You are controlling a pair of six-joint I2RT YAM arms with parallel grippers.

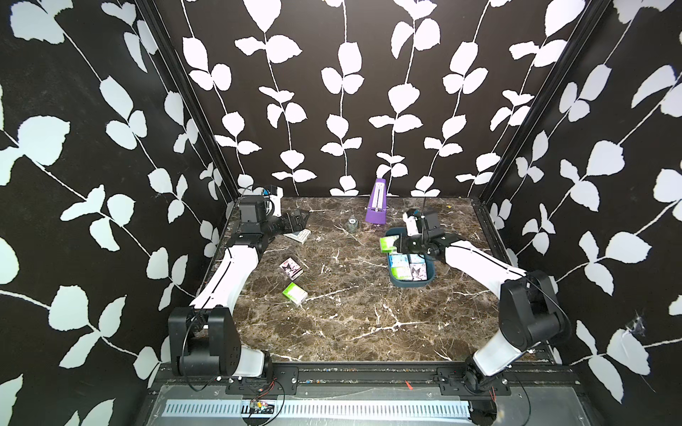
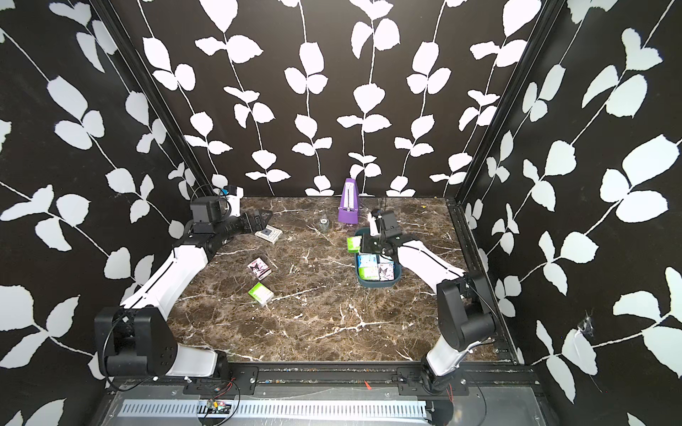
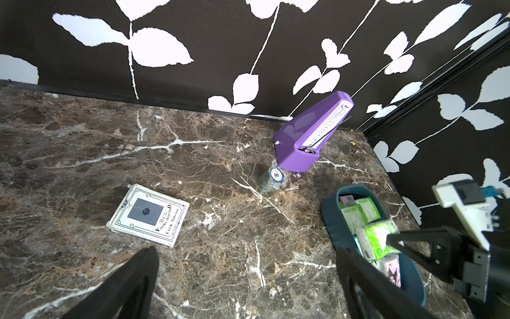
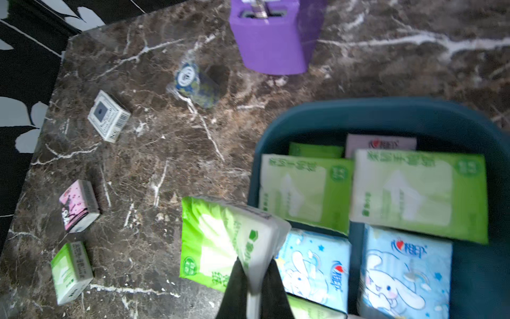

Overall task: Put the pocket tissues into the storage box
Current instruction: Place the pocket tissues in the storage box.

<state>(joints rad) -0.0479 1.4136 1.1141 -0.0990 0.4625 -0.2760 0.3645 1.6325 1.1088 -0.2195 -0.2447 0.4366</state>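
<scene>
My right gripper will next move in past the box's rim and down to release the green-and-white packet on top of the rim-side blue packet (image 1: 398,260) (image 4: 314,261), which is below my right gripper.
The dark teal storage box (image 1: 413,283) sits right of centre and holds several pocket tissues, lime green (image 4: 419,193), blue (image 4: 405,276) and pink-purple. My right gripper (image 4: 254,265) is shut on a green-and-white packet (image 4: 218,240), pinched by one edge. That packet (image 1: 386,244) hangs over the box's left rim (image 4: 252,176). Two more packets lie on the table to the left: a pink-purple one (image 1: 291,268) and a lime green one (image 1: 295,293). My left gripper (image 3: 246,250) is open and empty at the far left, by the white card box.
A purple pyramid-shaped object (image 1: 377,203) stands at the back wall. A small stack of chips (image 1: 353,224) stands in front of it. A flat white card box (image 1: 298,236) lies under the left gripper's reach. Walls close in the table on three sides.
</scene>
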